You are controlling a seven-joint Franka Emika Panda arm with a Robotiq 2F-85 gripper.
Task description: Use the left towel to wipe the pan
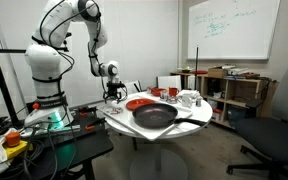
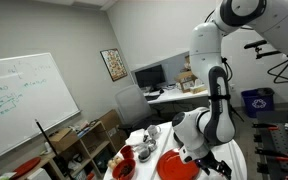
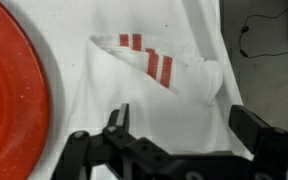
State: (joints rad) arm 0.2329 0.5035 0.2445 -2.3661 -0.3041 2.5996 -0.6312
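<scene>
My gripper is still above the cloth with its fingers open, so it will go down and move slightly toward the red dish, onto the towel's lower fold (image 3: 172, 115).
The large black pan (image 1: 154, 116) sits in the middle of the white round table (image 1: 199, 118), its handle sticking out to the right. A white towel with red stripes (image 3: 159, 68) lies crumpled on the table, right beside a red round dish (image 3: 9, 90), which also shows as the red dish (image 1: 137, 103) behind the pan. My gripper (image 3: 184, 125) hangs just above the towel, open, with one finger (image 3: 119, 118) on each side of the towel's lower fold and nothing held. In both exterior views the gripper (image 1: 112, 95) (image 2: 210, 160) is low over the table edge nearest the robot base.
White cups (image 1: 189, 98) stand at the far side of the table. A wooden shelf (image 1: 229, 85) and a whiteboard (image 1: 234, 25) are behind, an office chair (image 1: 274, 130) to the side. Cables show on the floor (image 3: 259, 35) past the table edge.
</scene>
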